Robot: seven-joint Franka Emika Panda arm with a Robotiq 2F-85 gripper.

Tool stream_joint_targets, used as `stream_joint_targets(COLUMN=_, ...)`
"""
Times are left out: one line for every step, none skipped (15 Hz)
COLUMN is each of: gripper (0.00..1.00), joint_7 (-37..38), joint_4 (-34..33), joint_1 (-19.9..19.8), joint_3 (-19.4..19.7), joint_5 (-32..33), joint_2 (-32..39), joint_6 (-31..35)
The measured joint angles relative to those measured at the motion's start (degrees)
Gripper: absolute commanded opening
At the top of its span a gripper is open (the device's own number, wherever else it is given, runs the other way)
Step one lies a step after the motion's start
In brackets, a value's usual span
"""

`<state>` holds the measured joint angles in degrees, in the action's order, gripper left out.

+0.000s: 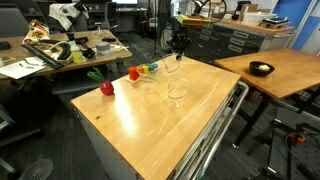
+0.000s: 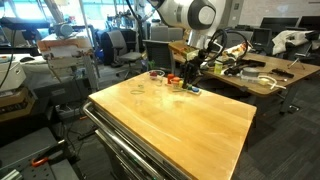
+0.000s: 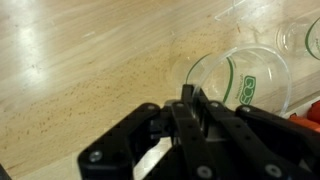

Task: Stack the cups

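The held cup is still hanging beside the second clear cup (image 1: 177, 90). My gripper will next lift away from the toys and over that clear cup, then lower and release.
My gripper (image 3: 188, 100) is shut on the rim of a clear cup (image 3: 240, 75) that has a green print on its wall. The cup hangs just above the wooden table (image 3: 80, 70). In both exterior views the gripper (image 1: 177, 47) (image 2: 189, 66) is over the table's far end with this cup (image 1: 172, 66) under it. A second clear cup (image 1: 177, 91) stands nearer the table's middle. A third clear cup (image 1: 150, 86) stands beside it, toward the toys. A clear rim (image 3: 305, 35) shows at the wrist view's top right corner.
Red toys (image 1: 106, 88) (image 1: 134, 73) and a small multicoloured toy (image 1: 150, 68) lie along the table edge. A black bowl (image 1: 261, 69) sits on a separate wooden table. Cluttered desks and chairs stand behind. The table's near half is bare wood (image 1: 170, 130).
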<state>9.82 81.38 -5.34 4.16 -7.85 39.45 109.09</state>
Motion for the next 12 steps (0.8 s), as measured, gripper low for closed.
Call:
stream_joint_targets(gripper=0.01, joint_7=0.5, joint_4=0.1, joint_1=-0.1, joint_3=0.0, joint_5=-0.5, joint_2=-0.1, joint_6=0.0)
stream_joint_targets(gripper=0.01, joint_7=1.2, joint_4=0.3, joint_1=-0.2, joint_3=0.0, joint_5=-1.2, joint_2=-0.3, joint_6=-0.1)
stream_joint_targets(gripper=0.01, joint_7=1.6, joint_4=0.5, joint_1=-0.4, joint_3=0.0, joint_5=-2.5, joint_2=-0.7, joint_6=-0.1)
stream_joint_targets(gripper=0.01, joint_7=1.9, joint_4=0.8, joint_1=-0.7, joint_3=0.0, joint_5=-4.0, joint_2=-1.6, joint_6=-0.1)
stream_joint_targets(gripper=0.01, joint_7=2.1, joint_4=1.5, joint_1=-1.0, joint_3=0.0, joint_5=-5.6, joint_2=-3.0, joint_6=-0.1)
stream_joint_targets(gripper=0.01, joint_7=2.2, joint_4=2.5, joint_1=-1.2, joint_3=0.0, joint_5=-7.0, joint_2=-4.9, joint_6=-0.1)
stream_joint_targets(gripper=0.01, joint_7=2.4, joint_4=3.9, joint_1=-1.5, joint_3=0.0, joint_5=-8.1, joint_2=-7.3, joint_6=-0.1)
stream_joint_targets(gripper=0.01, joint_7=2.6, joint_4=5.5, joint_1=-1.5, joint_3=0.0, joint_5=-8.6, joint_2=-10.1, joint_6=-0.1)
stream_joint_targets(gripper=0.01, joint_7=2.9, joint_4=7.3, joint_1=-1.6, joint_3=0.1, joint_5=-8.6, joint_2=-13.0, joint_6=-0.1)
stream_joint_targets(gripper=0.01, joint_7=3.1, joint_4=9.2, joint_1=-1.5, joint_3=0.1, joint_5=-8.6, joint_2=-15.9, joint_6=-0.2)
stream_joint_targets(gripper=0.01, joint_7=3.1, joint_4=11.4, joint_1=-1.4, joint_3=0.1, joint_5=-8.6, joint_2=-18.9, joint_6=-0.5)
stream_joint_targets(gripper=0.01, joint_7=3.1, joint_4=13.6, joint_1=-1.2, joint_3=0.0, joint_5=-8.6, joint_2=-21.9, joint_6=-1.0)
